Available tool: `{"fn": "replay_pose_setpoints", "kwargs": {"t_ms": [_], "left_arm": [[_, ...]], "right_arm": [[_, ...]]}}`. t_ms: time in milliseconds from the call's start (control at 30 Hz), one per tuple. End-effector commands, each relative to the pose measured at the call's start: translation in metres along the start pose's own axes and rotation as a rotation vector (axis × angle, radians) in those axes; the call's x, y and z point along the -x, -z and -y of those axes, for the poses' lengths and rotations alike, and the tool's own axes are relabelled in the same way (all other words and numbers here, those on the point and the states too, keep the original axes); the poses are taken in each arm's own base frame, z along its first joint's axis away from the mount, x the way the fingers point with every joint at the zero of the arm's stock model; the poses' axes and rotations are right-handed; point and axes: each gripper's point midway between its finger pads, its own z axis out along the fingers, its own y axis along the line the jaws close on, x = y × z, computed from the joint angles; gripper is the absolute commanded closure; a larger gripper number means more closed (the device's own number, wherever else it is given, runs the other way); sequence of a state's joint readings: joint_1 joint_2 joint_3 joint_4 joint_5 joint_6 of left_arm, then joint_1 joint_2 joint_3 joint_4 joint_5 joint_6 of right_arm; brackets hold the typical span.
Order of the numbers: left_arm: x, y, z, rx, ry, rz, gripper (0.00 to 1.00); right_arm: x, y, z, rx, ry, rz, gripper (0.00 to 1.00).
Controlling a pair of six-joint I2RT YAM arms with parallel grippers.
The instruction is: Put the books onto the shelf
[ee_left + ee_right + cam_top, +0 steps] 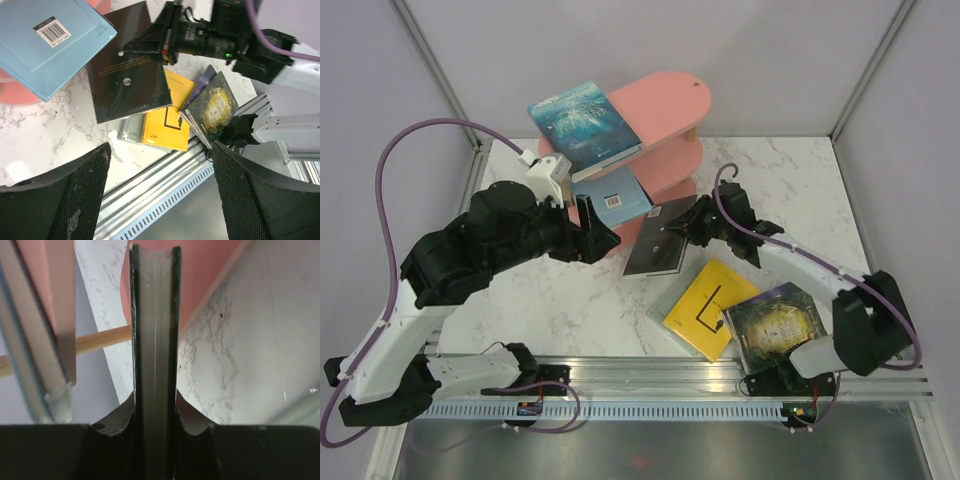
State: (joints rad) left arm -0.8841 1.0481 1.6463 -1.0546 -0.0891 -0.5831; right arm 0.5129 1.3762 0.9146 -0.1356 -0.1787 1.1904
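My right gripper will next move down toward the shelf and slide under the pale blue book, because the black book still hangs tilted outside the shelf's bottom board [628, 232] [198, 274].
The pink shelf [670, 110] stands at the back of the table. A teal-blue book [585, 122] lies on its top board, and a pale blue book [612, 192] with a barcode rests on the middle board. My right gripper [685, 228] is shut on a black book [658, 240] and holds it tilted beside the shelf's lower tiers. In the right wrist view that black book [154, 340] shows edge-on between the fingers [115, 422], with the shelf [200, 270] behind it. My left gripper [595, 232] hangs open and empty just left of the black book [127, 82].
A yellow book [710, 308] lies on a grey one [665, 300] near the front rail. A green-gold book [778, 322] rests beside them, by the right arm's base. A wooden shelf post [100, 342] crosses the right wrist view. Purple cables loop from both arms.
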Motion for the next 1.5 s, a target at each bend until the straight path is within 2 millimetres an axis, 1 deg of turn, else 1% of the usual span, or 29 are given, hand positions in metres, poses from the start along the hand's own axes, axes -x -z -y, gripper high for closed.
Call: {"fn": "replay_pose_setpoints", "kwargs": {"t_ms": [0,100,133,200,233,267,300,333,367,400,433,467,500,533,567,600,633,700,800,833,867,933,967,1033,1067,1133,1233,1333,1467], "left_arm": [[0.010,0.011,-0.008,0.025,-0.063,0.054,0.16],[0.012,0.015,-0.006,0.014,-0.069,0.058,0.17],[0.011,0.016,-0.006,0.013,-0.068,0.056,0.17],[0.011,0.017,-0.007,0.018,-0.064,0.060,0.17],[0.011,0.018,-0.008,0.020,-0.059,0.061,0.17],[0.012,0.019,-0.009,0.026,-0.056,0.067,0.17],[0.011,0.019,-0.009,0.028,-0.050,0.065,0.17],[0.012,0.020,-0.010,0.032,-0.047,0.071,0.17],[0.012,0.021,-0.011,0.036,-0.043,0.076,0.17],[0.012,0.022,-0.012,0.040,-0.040,0.076,0.17],[0.011,0.022,-0.013,0.043,-0.036,0.073,0.17],[0.011,0.021,-0.014,0.050,-0.038,0.070,0.17],[0.011,0.020,-0.014,0.051,-0.037,0.069,0.17],[0.011,0.020,-0.014,0.052,-0.036,0.070,0.18],[0.012,0.019,-0.014,0.056,-0.033,0.069,0.18],[0.011,0.018,-0.014,0.059,-0.032,0.065,0.18],[0.011,0.018,-0.015,0.061,-0.031,0.065,0.18],[0.011,0.015,-0.015,0.067,-0.024,0.062,0.18],[0.010,0.009,-0.013,0.065,-0.022,0.050,0.19],[0.009,0.008,-0.013,0.064,-0.022,0.048,0.19],[0.010,0.007,-0.011,0.059,-0.022,0.046,0.19],[0.011,0.005,-0.009,0.052,-0.023,0.045,0.19],[0.011,0.004,-0.008,0.051,-0.024,0.041,0.19],[0.012,0.001,-0.006,0.046,-0.025,0.040,0.19],[0.012,0.000,-0.006,0.044,-0.027,0.038,0.19],[0.011,-0.001,-0.003,0.035,-0.024,0.032,0.19],[0.011,-0.003,-0.001,0.024,-0.016,0.029,0.20],[0.009,-0.004,-0.001,0.021,-0.012,0.022,0.20],[0.010,-0.003,0.001,0.014,-0.008,0.027,0.21]], "right_arm": [[0.018,-0.018,-0.082,0.332,0.081,0.004,1.00],[0.015,-0.054,-0.082,0.346,0.121,-0.052,1.00],[0.011,-0.074,-0.067,0.308,0.132,-0.081,1.00],[0.010,-0.088,-0.069,0.323,0.157,-0.108,1.00],[0.006,-0.106,-0.053,0.286,0.157,-0.133,1.00],[0.006,-0.111,-0.057,0.302,0.167,-0.151,1.00],[0.004,-0.118,-0.053,0.295,0.172,-0.164,1.00],[0.001,-0.133,-0.040,0.266,0.165,-0.186,1.00],[0.002,-0.138,-0.044,0.277,0.174,-0.192,1.00],[-0.001,-0.144,-0.040,0.268,0.174,-0.213,1.00],[-0.004,-0.155,-0.028,0.243,0.166,-0.232,1.00],[-0.003,-0.159,-0.028,0.232,0.174,-0.239,0.96],[-0.002,-0.163,-0.024,0.216,0.177,-0.238,0.70],[-0.001,-0.168,-0.016,0.193,0.171,-0.241,0.60],[0.000,-0.168,-0.011,0.180,0.170,-0.238,0.50],[0.002,-0.168,-0.001,0.143,0.161,-0.227,0.33],[0.007,-0.165,0.002,0.133,0.157,-0.215,0.26],[0.008,-0.161,0.023,0.085,0.144,-0.215,0.18],[0.016,-0.150,0.048,0.021,0.124,-0.200,0.15],[0.023,-0.145,0.052,0.007,0.118,-0.181,0.15],[0.021,-0.141,0.064,-0.018,0.104,-0.186,0.14],[0.023,-0.131,0.070,-0.038,0.091,-0.174,0.14],[0.018,-0.126,0.081,-0.059,0.081,-0.182,0.13],[0.013,-0.118,0.083,-0.066,0.071,-0.184,0.13],[0.007,-0.113,0.095,-0.084,0.058,-0.191,0.13],[-0.003,-0.101,0.103,-0.091,0.019,-0.195,0.13],[-0.008,-0.089,0.091,-0.014,-0.010,-0.182,0.13],[-0.028,-0.080,0.094,0.013,-0.056,-0.197,0.14],[-0.050,-0.083,0.083,0.067,-0.067,-0.214,0.15]]}}
